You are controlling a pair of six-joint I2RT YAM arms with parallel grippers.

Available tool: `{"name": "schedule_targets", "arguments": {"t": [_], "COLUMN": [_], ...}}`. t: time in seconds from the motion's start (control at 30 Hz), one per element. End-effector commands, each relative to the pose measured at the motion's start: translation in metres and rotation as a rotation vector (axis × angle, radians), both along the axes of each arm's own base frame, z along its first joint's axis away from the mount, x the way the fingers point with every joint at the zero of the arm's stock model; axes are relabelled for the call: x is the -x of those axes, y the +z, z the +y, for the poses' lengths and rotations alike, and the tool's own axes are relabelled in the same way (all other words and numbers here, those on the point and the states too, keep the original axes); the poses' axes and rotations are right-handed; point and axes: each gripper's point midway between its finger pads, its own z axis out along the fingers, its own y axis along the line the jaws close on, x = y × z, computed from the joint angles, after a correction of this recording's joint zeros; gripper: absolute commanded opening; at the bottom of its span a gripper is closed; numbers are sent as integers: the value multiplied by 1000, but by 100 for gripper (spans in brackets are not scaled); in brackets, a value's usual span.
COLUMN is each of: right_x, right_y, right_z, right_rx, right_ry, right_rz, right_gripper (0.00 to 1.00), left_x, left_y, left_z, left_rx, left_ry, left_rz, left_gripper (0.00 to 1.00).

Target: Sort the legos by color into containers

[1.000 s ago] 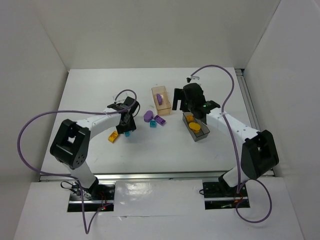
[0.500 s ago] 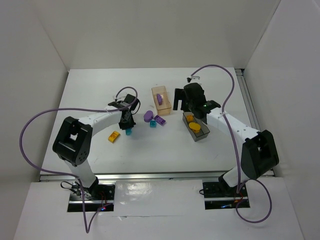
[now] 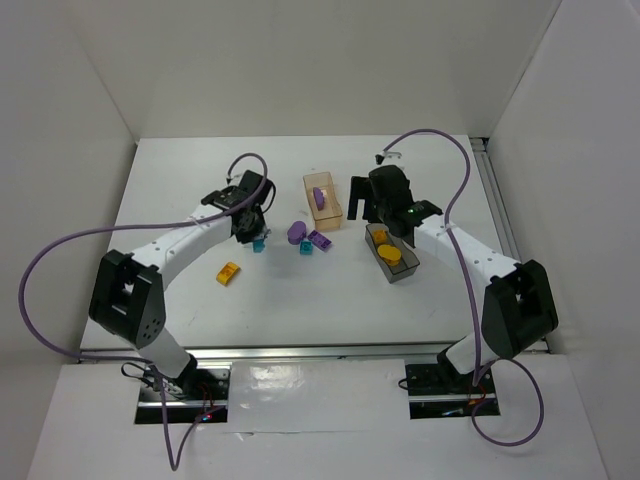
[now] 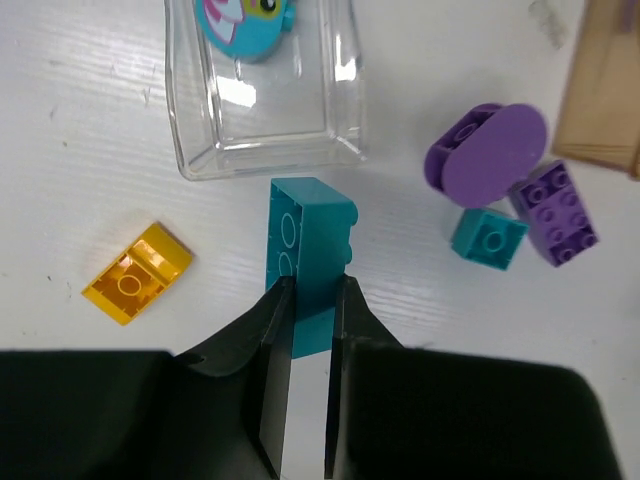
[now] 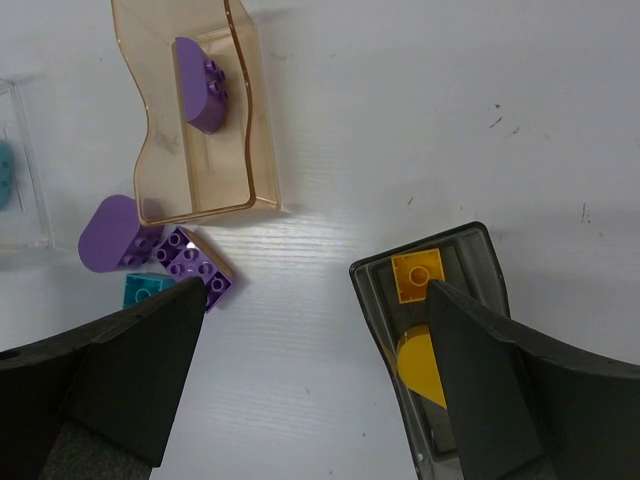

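The clear bin (image 4: 270,120) already holds a pale teal oval piece, so I need to raise my left gripper a little and carry the teal brick outward over that bin.
My left gripper (image 4: 310,290) is shut on a teal brick (image 4: 308,255), just short of the clear bin (image 4: 270,120), which holds a pale teal oval piece (image 4: 245,25). From above, the gripper (image 3: 256,230) and its brick (image 3: 259,243) are left of the loose pieces. A yellow brick (image 4: 137,272) lies on the table. A rounded purple piece (image 4: 485,155), a small teal brick (image 4: 487,238) and a purple brick (image 4: 556,213) lie together. My right gripper (image 5: 310,370) is open and empty between the orange bin (image 5: 250,150), which holds a purple piece (image 5: 200,85), and the dark grey bin (image 5: 490,255), which holds yellow pieces (image 5: 418,275).
White walls close in the table at the back and both sides. Purple cables loop over both arms. The left arm hides most of the clear bin in the top view. The orange bin (image 3: 322,212) and grey bin (image 3: 405,270) stand right of centre.
My left gripper has moved away from the yellow brick toward the far side, carrying the teal brick up to the clear bin. The right arm has not moved.
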Motion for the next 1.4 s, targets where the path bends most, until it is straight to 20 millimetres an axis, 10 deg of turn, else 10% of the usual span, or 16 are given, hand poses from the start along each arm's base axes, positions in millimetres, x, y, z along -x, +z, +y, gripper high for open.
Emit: {"name": "schedule_targets", "arguments": {"t": [0.0, 0.33, 0.37, 0.47, 0.73, 0.9, 1.0, 1.37], "right_x": [-7, -3, -5, -2, 7, 9, 13, 11], "right_y": [29, 38, 47, 47, 56, 51, 41, 37], "right_z": [-5, -9, -10, -12, -18, -15, -17, -18], "right_rx": [-6, 7, 2, 10, -6, -18, -7, -5], "right_ry": [-18, -20, -29, -29, -44, -34, -34, -46], "right_rz": [-66, -68, -90, -75, -99, -85, -64, -57], "right_gripper": [98, 98, 98, 98, 98, 98, 98, 98], "left_x": [-13, -85, -95, -114, -87, -43, -21, -11], "left_y": [38, 45, 51, 46, 76, 42, 13, -58], "left_z": [2, 24, 21, 25, -6, -71, -106, -120], "left_rx": [-7, -26, -19, -59, 10, 83, 75, 31], "left_ry": [-15, 37, 37, 51, -40, -265, -390, -445], "left_rz": [-88, -93, -113, -97, -151, -60, -3, 137], "left_gripper": [5, 11, 16, 71, 72, 68, 83, 80]}}
